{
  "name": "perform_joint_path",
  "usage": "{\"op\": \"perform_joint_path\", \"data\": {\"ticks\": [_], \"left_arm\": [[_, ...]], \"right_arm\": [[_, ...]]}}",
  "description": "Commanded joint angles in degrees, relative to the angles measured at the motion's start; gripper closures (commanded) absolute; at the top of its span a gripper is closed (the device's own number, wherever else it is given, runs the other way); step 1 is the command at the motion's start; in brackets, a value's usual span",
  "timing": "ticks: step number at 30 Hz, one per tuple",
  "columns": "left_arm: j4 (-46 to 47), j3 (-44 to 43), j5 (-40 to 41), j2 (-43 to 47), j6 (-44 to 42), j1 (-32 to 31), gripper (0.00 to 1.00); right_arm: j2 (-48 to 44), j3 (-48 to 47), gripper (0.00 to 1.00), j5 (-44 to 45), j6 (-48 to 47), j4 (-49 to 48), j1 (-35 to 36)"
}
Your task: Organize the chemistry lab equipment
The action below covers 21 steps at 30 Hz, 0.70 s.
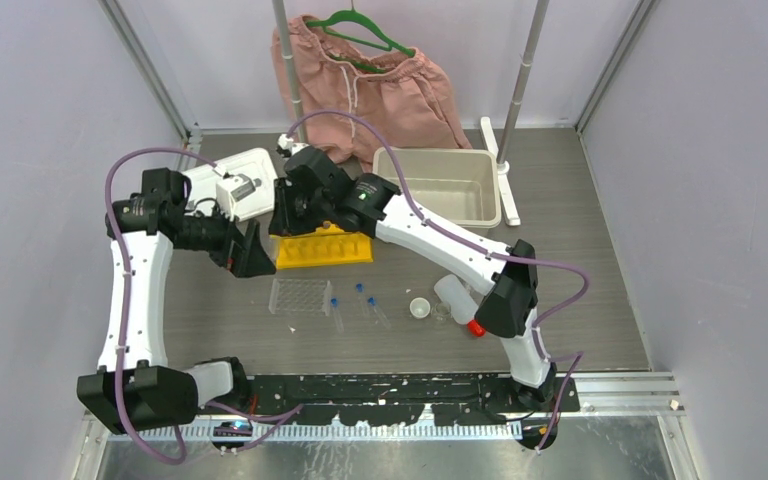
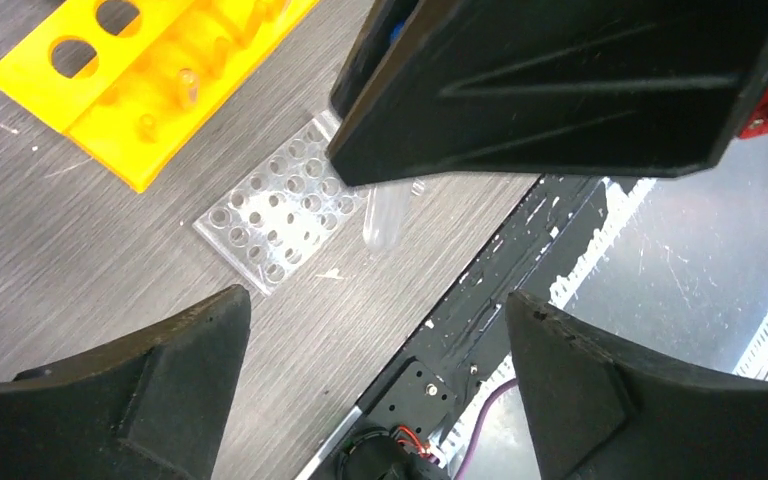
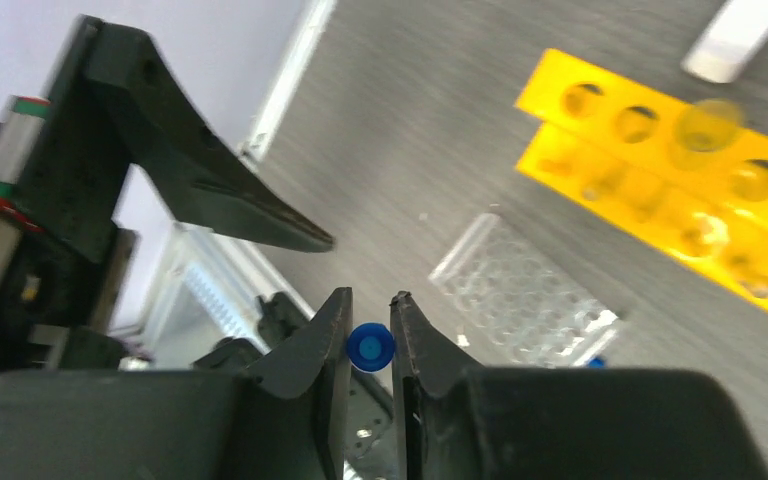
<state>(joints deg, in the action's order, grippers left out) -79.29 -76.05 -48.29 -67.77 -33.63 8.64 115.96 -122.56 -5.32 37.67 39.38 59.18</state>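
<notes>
My right gripper needs to go down to the clear grid rack's far corner (image 1: pixel 279 286) (image 3: pixel 482 236) and let go of the tube there, with its clear end down.
My right gripper (image 3: pixel 372 300) is shut on a small clear blue-capped tube (image 3: pixel 371 347), held above the table left of the yellow holed rack (image 3: pixel 660 180). My left gripper (image 2: pixel 378 298) stands wide open just beside it with nothing between its fingers. In the left wrist view the tube's clear end (image 2: pixel 385 215) pokes out under the right gripper's black finger. The clear grid rack (image 1: pixel 300 297) lies in front of the yellow rack (image 1: pixel 325 247). More blue-capped tubes (image 1: pixel 372 308) lie loose to its right. Further right are a small white dish (image 1: pixel 420 308), a tiny beaker (image 1: pixel 441 312) and the red-capped squeeze bottle (image 1: pixel 457 298).
A beige bin (image 1: pixel 440 185) stands at the back right and a white tray (image 1: pixel 245 180) at the back left. Pink shorts on a green hanger (image 1: pixel 370 90) hang behind, between two metal posts. The black base rail (image 1: pixel 410 390) runs along the near edge.
</notes>
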Motion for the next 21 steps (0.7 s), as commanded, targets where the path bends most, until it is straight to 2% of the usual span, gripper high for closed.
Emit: {"op": "perform_joint_path", "data": {"ticks": [1, 4, 9, 14, 21], "left_arm": [[4.29, -0.26, 4.25, -1.52, 5.18, 0.32, 0.0], [6.06, -0.62, 5.76, -4.36, 8.41, 1.94, 0.0], [4.83, -3.12, 3.69, -11.07, 10.22, 9.34, 0.04], [1.75, -4.42, 3.38, -14.65, 7.89, 13.88, 0.07], [4.38, -1.44, 7.28, -13.03, 8.28, 14.28, 0.04]], "right_arm": [[-6.26, 4.12, 0.99, 11.05, -6.43, -1.37, 0.06], [-7.69, 9.37, 0.99, 15.99, -9.78, -4.74, 1.39], [-8.31, 17.89, 0.99, 25.41, -16.7, -13.15, 6.22], [-6.48, 22.98, 0.99, 27.53, -19.09, -22.5, 8.61], [0.69, 22.44, 0.99, 30.01, -22.07, -29.91, 11.28]]}}
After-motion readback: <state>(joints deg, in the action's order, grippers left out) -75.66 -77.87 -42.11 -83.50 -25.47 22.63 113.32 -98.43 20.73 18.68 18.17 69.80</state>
